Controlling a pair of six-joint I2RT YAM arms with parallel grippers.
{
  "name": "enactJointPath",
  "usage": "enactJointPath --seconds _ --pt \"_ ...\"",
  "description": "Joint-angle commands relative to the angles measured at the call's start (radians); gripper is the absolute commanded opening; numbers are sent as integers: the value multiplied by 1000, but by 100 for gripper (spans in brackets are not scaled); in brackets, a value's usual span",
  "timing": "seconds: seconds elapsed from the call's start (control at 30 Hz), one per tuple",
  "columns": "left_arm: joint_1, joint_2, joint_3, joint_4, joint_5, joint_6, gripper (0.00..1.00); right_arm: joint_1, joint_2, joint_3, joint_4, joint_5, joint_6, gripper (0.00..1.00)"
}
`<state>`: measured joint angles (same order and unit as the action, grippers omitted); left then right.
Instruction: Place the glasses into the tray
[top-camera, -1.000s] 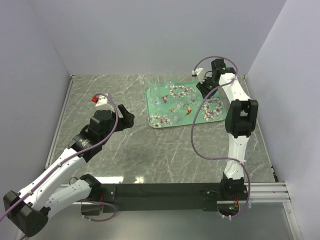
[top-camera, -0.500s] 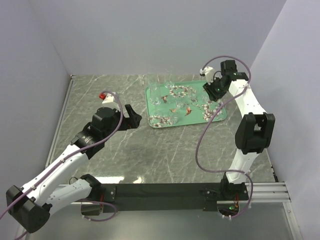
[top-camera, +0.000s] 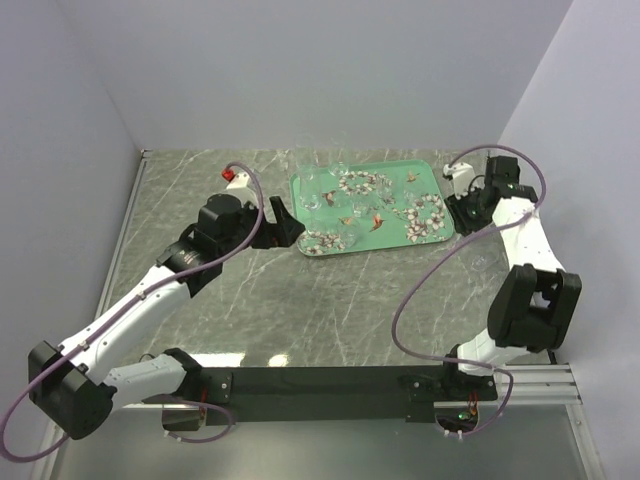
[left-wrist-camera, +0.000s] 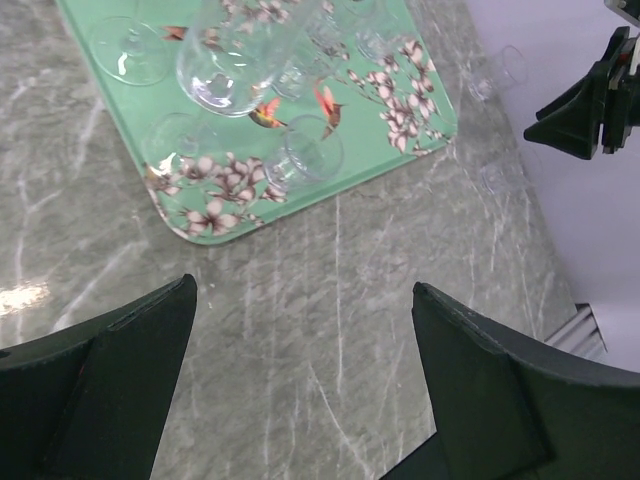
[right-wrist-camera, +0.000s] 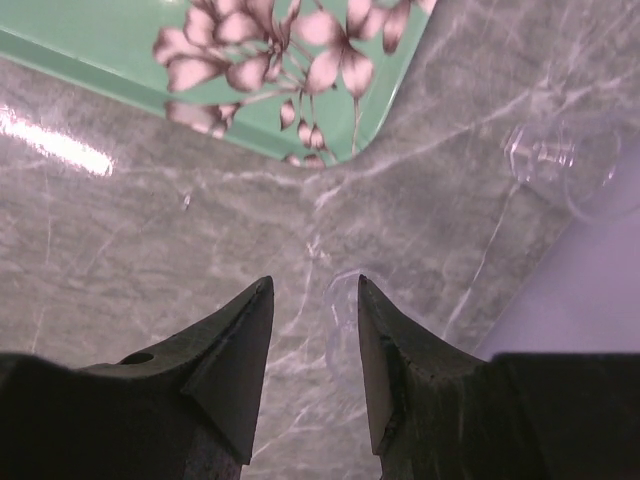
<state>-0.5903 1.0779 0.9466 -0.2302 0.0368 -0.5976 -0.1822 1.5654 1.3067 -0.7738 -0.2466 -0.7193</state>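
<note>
The nearer clear glass still lies off the tray (top-camera: 400, 178), below my open fingers. Its rim gets my right gripper next, which moves down and draws back onto it.
The teal flowered tray (top-camera: 400, 178) lies at the back of the table and holds several clear glasses (top-camera: 312, 188). In the left wrist view a stemmed glass (left-wrist-camera: 225, 60) and smaller ones (left-wrist-camera: 305, 150) stand on the tray (left-wrist-camera: 350, 150). My left gripper (top-camera: 285, 225) hangs wide open and empty over bare table (left-wrist-camera: 303, 288), just short of the tray's near left corner. My right gripper (top-camera: 464, 210) is right of the tray, low over the table. Its jaws (right-wrist-camera: 312, 290) stand apart, with a small clear glass (right-wrist-camera: 343, 330) on the table beside the right finger. I see no grip on it.
Another clear glass (right-wrist-camera: 560, 165) lies on the table near the right wall (right-wrist-camera: 600, 280). Both loose glasses (left-wrist-camera: 497, 75) (left-wrist-camera: 497, 175) show faintly beyond the tray's right end. Walls close in the left, back and right. The marble table (top-camera: 330, 300) stretches in front of the tray.
My left arm has swung right to the tray's near left corner and its jaws have widened. My right arm has moved off the tray, right and down toward the wall.
</note>
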Motion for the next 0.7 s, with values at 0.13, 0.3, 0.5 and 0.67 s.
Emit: enactJointPath --seconds 0.13,0.3,0.5,0.67 --pt "3 73 73 71 113 -47 95 -28 -119 -130 96 73 -9 47" --pt "4 91 81 51 126 -64 95 -31 -137 -153 107 153 -48 47" --pt "4 93 69 49 130 -91 95 -33 -145 -195 125 216 -83 47" --pt "3 112 81 52 127 -99 94 -42 -150 -228 131 219 -98 47"
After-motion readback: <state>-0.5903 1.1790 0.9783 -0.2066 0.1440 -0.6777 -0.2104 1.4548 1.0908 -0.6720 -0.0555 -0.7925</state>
